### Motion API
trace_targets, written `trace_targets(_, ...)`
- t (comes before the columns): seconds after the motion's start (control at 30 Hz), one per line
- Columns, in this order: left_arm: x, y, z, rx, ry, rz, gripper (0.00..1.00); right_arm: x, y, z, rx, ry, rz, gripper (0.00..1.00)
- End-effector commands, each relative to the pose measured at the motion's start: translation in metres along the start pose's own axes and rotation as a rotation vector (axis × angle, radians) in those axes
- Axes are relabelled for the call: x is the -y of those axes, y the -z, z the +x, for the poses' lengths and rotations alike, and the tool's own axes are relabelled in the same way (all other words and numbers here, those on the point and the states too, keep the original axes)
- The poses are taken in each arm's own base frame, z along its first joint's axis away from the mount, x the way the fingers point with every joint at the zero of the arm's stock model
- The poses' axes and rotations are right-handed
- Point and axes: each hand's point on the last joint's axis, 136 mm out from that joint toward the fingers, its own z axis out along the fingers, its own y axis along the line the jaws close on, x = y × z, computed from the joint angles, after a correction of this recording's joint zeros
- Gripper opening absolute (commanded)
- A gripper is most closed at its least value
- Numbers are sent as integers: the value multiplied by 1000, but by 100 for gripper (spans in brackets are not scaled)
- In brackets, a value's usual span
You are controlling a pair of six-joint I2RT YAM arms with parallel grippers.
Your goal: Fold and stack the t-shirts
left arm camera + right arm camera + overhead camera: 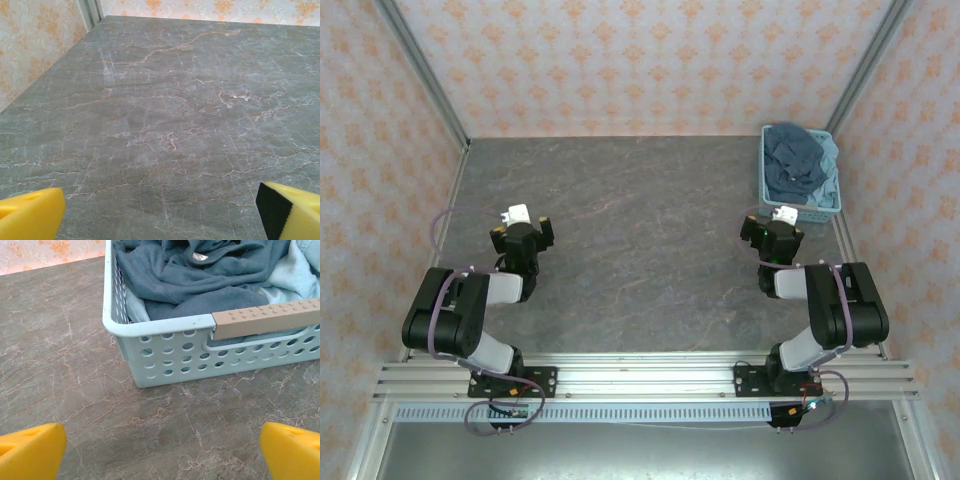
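The dusty slate-blue t-shirt lies on top, so my right gripper should next rise outward over the basket's near rim and lower onto the shirt's crumpled folds.
The t-shirts (pixel 794 160) lie crumpled in a light-blue basket (pixel 828 210) at the back right of the table. A dusty slate-blue t-shirt (pixel 200 277) is on top, and a paler teal-blue one (pixel 295 277) shows under it at the right. My right gripper (pixel 772 232) is open just in front of the basket's near wall, holding nothing, and its yellow fingertips (pixel 30 450) stand wide apart over bare table. On the left side my left gripper (pixel 523 232) is open over the stone-patterned table, its yellow fingertips (pixel 30 215) spread with nothing between them.
A tan studded strip (pixel 265 320) runs along the basket's near rim above its handle slot. Metal posts and patterned walls (pixel 420 150) close the table in on three sides. The grey marble tabletop (pixel 640 240) stretches between the two arms.
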Motion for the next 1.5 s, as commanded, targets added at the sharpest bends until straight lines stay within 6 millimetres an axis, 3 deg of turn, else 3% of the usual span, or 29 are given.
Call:
trace_targets(0.0, -2, 1, -10, 29, 7, -15, 100, -1, 0, -10, 23, 1, -5, 99)
trace_targets(0.6, -1, 1, -11, 28, -7, -21, 100, -1, 0, -10, 22, 2, -5, 99)
trace_targets(0.7, 3, 5, -17, 34, -22, -4, 100, 3, 12, -26, 67, 6, 41, 99)
trace_targets(0.8, 0, 30, -57, 66, -57, -80, 100, 8, 36, -76, 96, -29, 157, 99)
trace_targets(0.87, -4, 58, -101, 225, 48, -91, 100, 8, 53, -119, 151, -165, 155, 99)
trace_targets(0.9, -16, 69, -119, 247, 156, -136, 100, 9, 57, -139, 158, -263, 159, 99)
trace_targets(1.0, -57, 94, -150, 4, 394, -267, 100, 16, 60, -154, -66, -449, 187, 99)
trace_targets(1.03, -62, 90, -160, -27, 452, -265, 100, 23, 58, -162, -90, -473, 237, 99)
trace_targets(1.1, -41, 75, -173, -115, 505, -125, 100, 12, 41, -172, -167, -466, 178, 98)
trace_targets(1.17, -9, 66, -186, -180, 521, -5, 100, 17, 23, -177, -234, -484, 232, 94)
trace_targets(1.23, 39, 64, -196, -247, 506, 152, 100, 17, -5, -170, -331, -512, 231, 89)
trace_targets(1.33, 102, 79, -196, -320, 422, 287, 98, 23, -43, -149, -491, -534, 272, 84)
trace_targets(1.47, 179, 107, -181, -407, 393, 484, 85, 27, -85, -119, -644, -549, 289, 84)
